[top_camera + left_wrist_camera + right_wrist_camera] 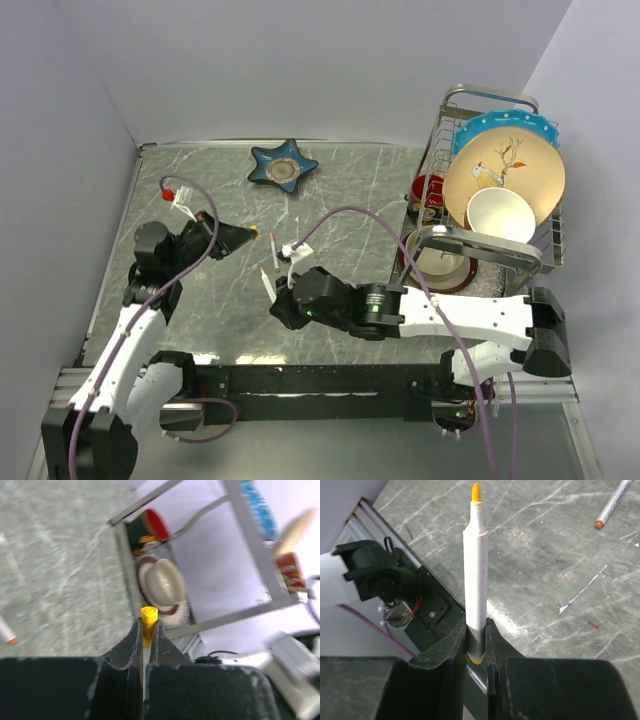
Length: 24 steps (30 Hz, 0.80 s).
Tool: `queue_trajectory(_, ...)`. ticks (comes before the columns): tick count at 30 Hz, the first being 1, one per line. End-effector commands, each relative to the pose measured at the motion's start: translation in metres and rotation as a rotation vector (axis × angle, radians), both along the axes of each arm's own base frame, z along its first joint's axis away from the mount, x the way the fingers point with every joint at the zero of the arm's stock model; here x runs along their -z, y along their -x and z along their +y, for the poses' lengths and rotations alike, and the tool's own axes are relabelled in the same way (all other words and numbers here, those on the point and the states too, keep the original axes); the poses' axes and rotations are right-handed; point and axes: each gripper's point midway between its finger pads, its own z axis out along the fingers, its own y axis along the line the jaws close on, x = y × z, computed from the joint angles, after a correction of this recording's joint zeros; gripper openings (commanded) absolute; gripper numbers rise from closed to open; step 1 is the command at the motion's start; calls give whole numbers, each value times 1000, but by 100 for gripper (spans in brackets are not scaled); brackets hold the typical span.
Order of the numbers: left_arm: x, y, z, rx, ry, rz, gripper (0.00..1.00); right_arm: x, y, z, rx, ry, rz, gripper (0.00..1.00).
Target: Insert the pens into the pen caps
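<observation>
My left gripper is in front of the pen's yellow tip (262,267), which lies farther back, so it should move back, bring the yellow pen cap over that tip and release.
My left gripper (240,237) is shut on the yellow pen cap (148,621), whose open end sticks out past the fingertips (135,635). My right gripper (272,292) is shut on the lower end of a white pen (475,570). The pen stands out past the jaws, yellow tip (476,492) foremost, and shows in the top view (266,277). The two grippers are close together at the table's middle, a short gap apart. The second white pen (273,247), orange-tipped, lies on the table between them and also shows in the right wrist view (615,504). The red-orange cap is not in view.
A wire dish rack (490,93) with plates, a bowl and cups stands at the right. A blue star-shaped dish (284,166) sits at the back. Purple cables arch over both arms; a white plug (296,247) hangs near the loose pen, and a red-tipped plug (169,186) is fixed to the left arm's wrist.
</observation>
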Motion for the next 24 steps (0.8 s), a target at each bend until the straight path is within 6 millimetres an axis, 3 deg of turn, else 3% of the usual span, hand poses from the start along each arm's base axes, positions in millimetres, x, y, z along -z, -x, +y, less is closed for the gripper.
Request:
queue_trajectory(1,-49,28,-8,61,106,-168,1,-32,-11,20,23,-109,-14,0)
queue_trajectory(10,-68,56,-8,94,122,-289,1,-34,-16,24,32,-163,-10,0)
queue_trajectory(18,-65,63,-8,97,129,-290,1,-48,-18,21,50,-219,-21,0)
queue_trajectory(24,-62,66,-8,97,121,-288,1,-47,-20,20,64,-213,-21,0)
